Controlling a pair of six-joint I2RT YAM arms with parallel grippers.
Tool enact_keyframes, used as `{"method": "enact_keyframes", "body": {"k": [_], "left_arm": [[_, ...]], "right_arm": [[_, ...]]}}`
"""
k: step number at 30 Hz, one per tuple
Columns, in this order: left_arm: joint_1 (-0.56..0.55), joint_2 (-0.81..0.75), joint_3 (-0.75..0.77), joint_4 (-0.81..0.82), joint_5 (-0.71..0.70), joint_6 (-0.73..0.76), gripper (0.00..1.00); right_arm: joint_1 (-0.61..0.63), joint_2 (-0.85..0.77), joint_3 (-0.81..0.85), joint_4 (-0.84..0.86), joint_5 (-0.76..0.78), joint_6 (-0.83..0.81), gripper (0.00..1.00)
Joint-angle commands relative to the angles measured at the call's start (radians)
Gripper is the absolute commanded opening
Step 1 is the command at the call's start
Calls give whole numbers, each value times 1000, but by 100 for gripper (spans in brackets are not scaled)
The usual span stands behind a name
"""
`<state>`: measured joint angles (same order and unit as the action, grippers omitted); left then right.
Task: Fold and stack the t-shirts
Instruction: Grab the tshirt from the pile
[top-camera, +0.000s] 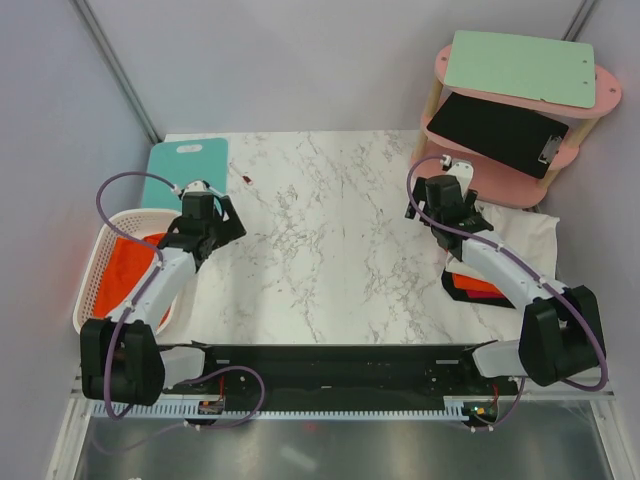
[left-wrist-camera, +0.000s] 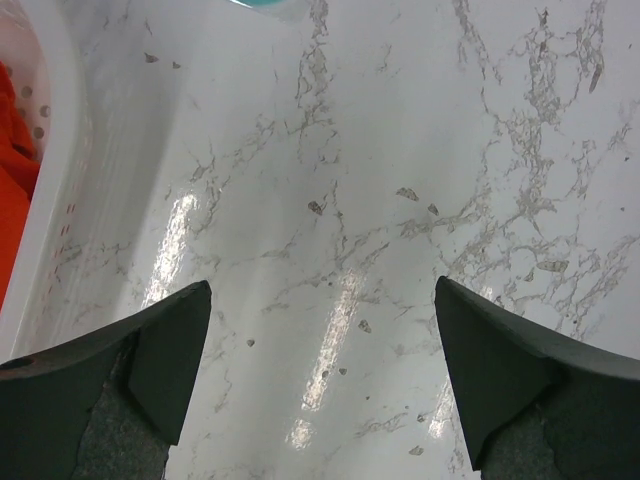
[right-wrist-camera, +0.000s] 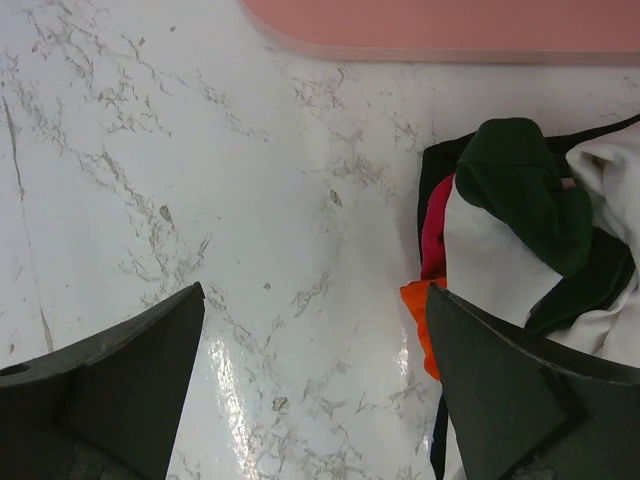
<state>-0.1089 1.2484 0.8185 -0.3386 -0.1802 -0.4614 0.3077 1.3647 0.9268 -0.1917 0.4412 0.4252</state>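
Note:
The crumpled orange-red t-shirt lies below my left gripper, to its left in the top view, so the gripper moves across the basket's rim and down onto it next.
An orange-red t-shirt (top-camera: 128, 268) lies crumpled in the white latticed basket (top-camera: 98, 258) at the table's left edge; its edge shows in the left wrist view (left-wrist-camera: 14, 210). A folded orange-red t-shirt (top-camera: 478, 287) lies at the right under a white cloth, partly under my right arm; its corner shows in the right wrist view (right-wrist-camera: 418, 318). My left gripper (top-camera: 226, 218) is open and empty over bare marble just right of the basket. My right gripper (top-camera: 418, 203) is open and empty over marble, left of the cloth pile.
A teal cutting board (top-camera: 186, 166) lies at the back left. A pink three-tier shelf (top-camera: 520, 110) with a green board and a black clipboard stands at the back right. White, green, black and pink cloths (right-wrist-camera: 520, 230) are piled beside the right gripper.

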Motion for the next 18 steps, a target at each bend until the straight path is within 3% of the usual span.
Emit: {"method": "enact_keyframes", "body": {"k": [1, 6, 11, 14, 18], "left_arm": [[-2, -110, -24, 53, -59, 1, 100], [-2, -213, -65, 61, -137, -8, 100], [-2, -215, -26, -8, -270, -43, 100], [-2, -162, 45, -153, -431, -114, 100], [5, -74, 116, -371, -677, -326, 100]], "right_arm": [[27, -55, -29, 41, -4, -12, 98], [28, -55, -30, 54, -10, -22, 98], [28, -23, -13, 25, -15, -17, 98], [30, -15, -3, 17, -15, -17, 98], [30, -12, 1, 17, -22, -17, 98]]}}
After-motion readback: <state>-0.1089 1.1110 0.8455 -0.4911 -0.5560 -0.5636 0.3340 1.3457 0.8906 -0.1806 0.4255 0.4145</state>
